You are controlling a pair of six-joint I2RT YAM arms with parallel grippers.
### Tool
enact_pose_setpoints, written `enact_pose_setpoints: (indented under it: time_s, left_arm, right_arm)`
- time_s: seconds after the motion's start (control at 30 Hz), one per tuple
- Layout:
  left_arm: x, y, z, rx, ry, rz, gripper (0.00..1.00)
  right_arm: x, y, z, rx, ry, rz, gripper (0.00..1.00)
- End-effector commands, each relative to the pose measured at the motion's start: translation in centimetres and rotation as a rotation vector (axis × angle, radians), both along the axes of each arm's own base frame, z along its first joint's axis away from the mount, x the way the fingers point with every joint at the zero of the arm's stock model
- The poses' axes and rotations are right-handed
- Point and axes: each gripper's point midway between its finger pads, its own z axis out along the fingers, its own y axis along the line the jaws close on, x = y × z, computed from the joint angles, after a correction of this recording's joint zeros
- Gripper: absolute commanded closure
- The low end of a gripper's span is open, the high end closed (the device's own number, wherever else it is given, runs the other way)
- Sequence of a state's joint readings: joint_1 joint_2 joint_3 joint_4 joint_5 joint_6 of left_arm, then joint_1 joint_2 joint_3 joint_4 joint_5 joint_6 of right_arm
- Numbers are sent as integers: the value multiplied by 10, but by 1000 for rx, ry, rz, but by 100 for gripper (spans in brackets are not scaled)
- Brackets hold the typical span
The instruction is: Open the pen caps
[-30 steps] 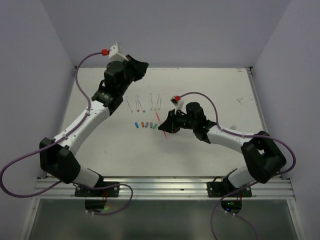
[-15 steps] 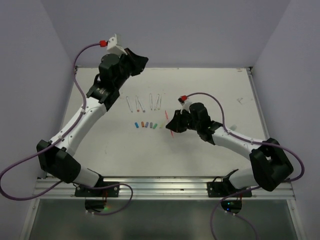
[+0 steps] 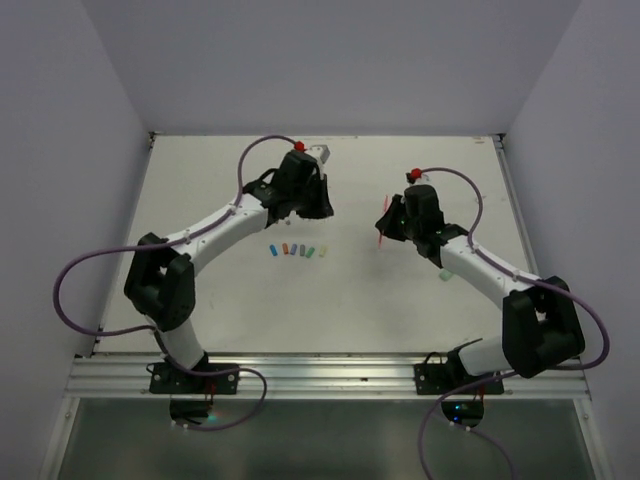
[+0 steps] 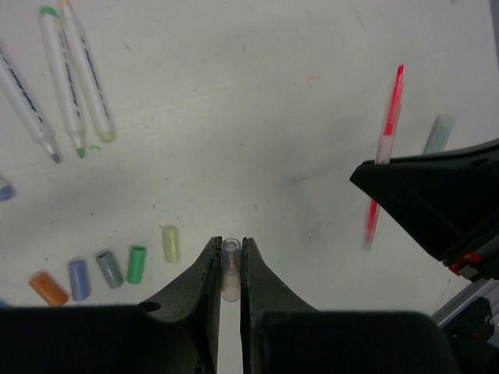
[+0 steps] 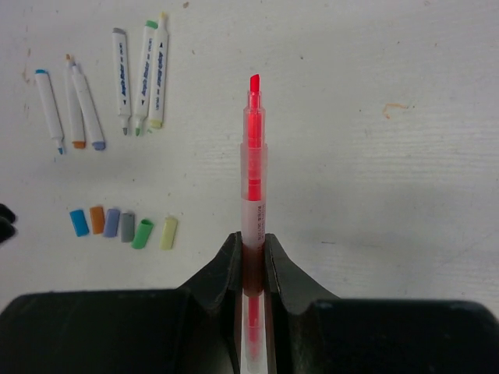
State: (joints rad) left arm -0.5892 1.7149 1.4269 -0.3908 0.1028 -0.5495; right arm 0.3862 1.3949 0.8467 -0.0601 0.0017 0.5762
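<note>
I should move my right gripper across and down next and release the red pen (image 5: 253, 148) beside the yellow-tipped pen. That spot is below my gripper, to its left in the wrist view.
My left gripper (image 4: 229, 243) is shut on a small clear pinkish pen cap (image 4: 230, 273), held well above the table. It hovers right of a row of loose pen caps (image 3: 297, 250): orange (image 4: 48, 287), purple (image 4: 79, 280), grey (image 4: 109, 268), green (image 4: 136, 264) and yellowish (image 4: 170, 244). My right gripper (image 5: 251, 238) is shut on the clear barrel of an uncapped red pen (image 5: 253, 148), its tip pointing away from the jaws. From above, the left gripper (image 3: 316, 205) and the right gripper (image 3: 386, 228) sit apart at mid-table, with the red pen (image 3: 381, 238) poking out below the right one.
Several uncapped white pen barrels (image 5: 125, 82) lie side by side behind the cap row, mostly hidden under the left arm in the top view. A blue cap (image 5: 79, 222) ends the row on the left. A faint orange stain (image 5: 394, 109) marks the table to the right.
The left arm swung down from the back left corner to mid-table above the cap row. The right arm carried the red pen back and to the right, away from the caps.
</note>
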Motion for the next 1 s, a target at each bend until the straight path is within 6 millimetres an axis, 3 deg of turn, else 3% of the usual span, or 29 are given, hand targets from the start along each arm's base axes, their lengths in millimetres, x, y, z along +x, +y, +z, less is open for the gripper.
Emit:
enact_pose_setpoints:
  time_s: [0.0,0.17,0.37,0.97]
  left_arm:
    - [-26,-17,-30,100,40,-92,98]
    - [-35,-38,-76,215,72,-132,97]
    - [-35,-38,-115,331,86,-117,95]
    - [-43,-12,-165,446,127,-52,83]
  right_arm:
    - [9,-1,11,6,-1,-52,100]
    - [7,-3,2,-1,27,-59,100]
    - [4,1,-4,4,53,-42,100]
    - [4,12,-21,43,108,-13,100]
